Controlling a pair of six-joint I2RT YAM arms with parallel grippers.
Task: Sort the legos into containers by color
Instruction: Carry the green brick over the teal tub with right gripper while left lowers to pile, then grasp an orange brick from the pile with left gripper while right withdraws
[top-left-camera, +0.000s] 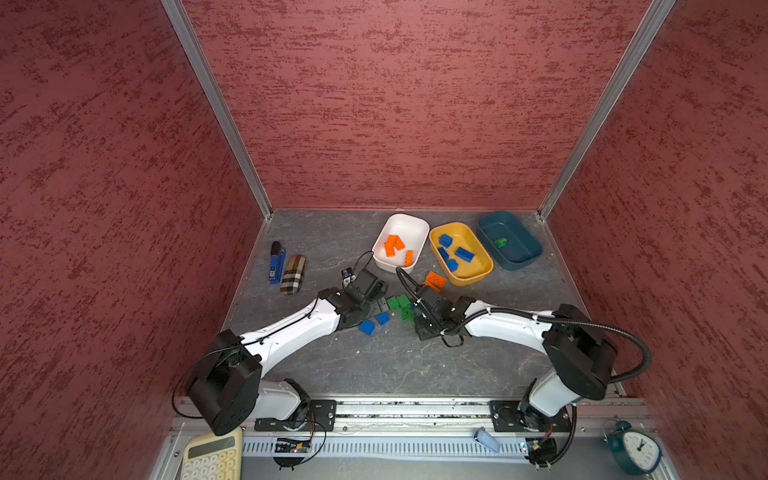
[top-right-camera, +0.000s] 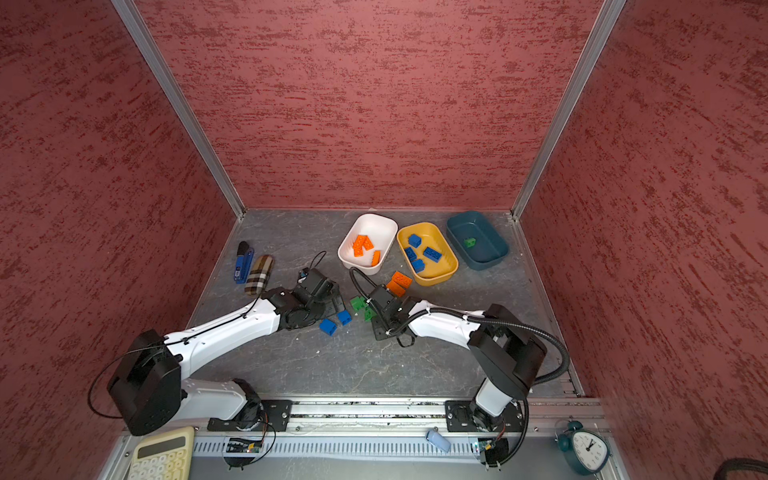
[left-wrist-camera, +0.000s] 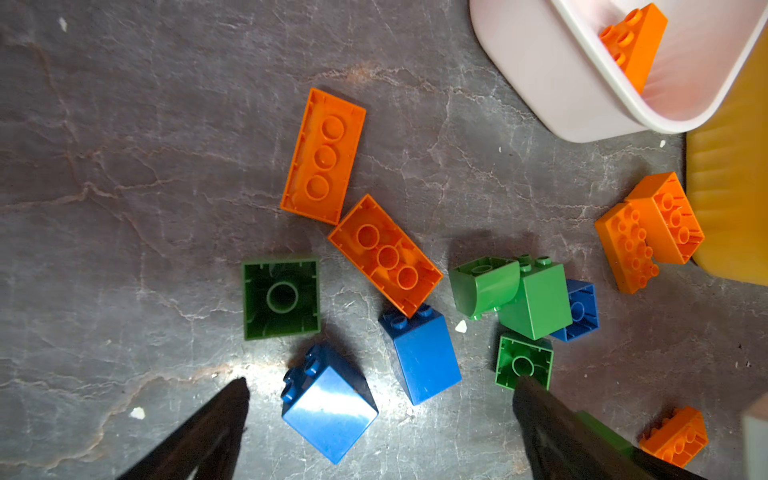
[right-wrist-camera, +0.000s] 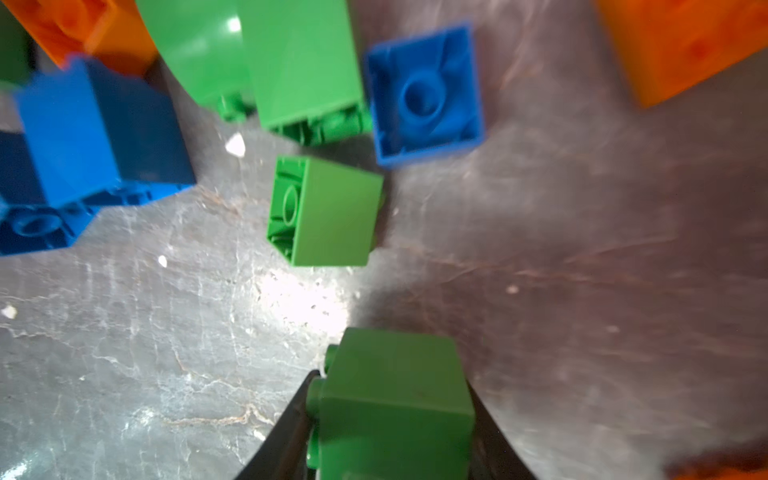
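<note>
My right gripper holds the green brick, and next it will rise, move outward over the teal tub (top-left-camera: 524, 262) holding green and let go of the brick. That tub is outward of my gripper, beyond the mustard tub.
Three containers stand at the back: a white tub (top-left-camera: 419, 227) with orange legos, a mustard tub (top-left-camera: 478, 277) with blue ones, and a teal tub (top-left-camera: 524, 262) with one green brick (top-left-camera: 500, 242). Loose legos lie mid-table: green ones (top-left-camera: 398, 302), three blue ones (top-left-camera: 366, 327) and orange ones (top-left-camera: 434, 281). My left gripper (left-wrist-camera: 381, 379) is open low over the table, with a blue brick (left-wrist-camera: 328, 403) lying between its fingers, untouched. My right gripper (right-wrist-camera: 388, 395) is shut on a green brick (right-wrist-camera: 395, 399), a black finger against each side. Another green brick (right-wrist-camera: 328, 212) lies just ahead of it.
A blue-and-black stapler-like object (top-left-camera: 275, 262) and a plaid case (top-left-camera: 293, 275) lie at the left. Red walls close in three sides. At the front, past the arms' rail, sit a calculator (top-left-camera: 212, 457) and a teal clock (top-left-camera: 636, 451).
</note>
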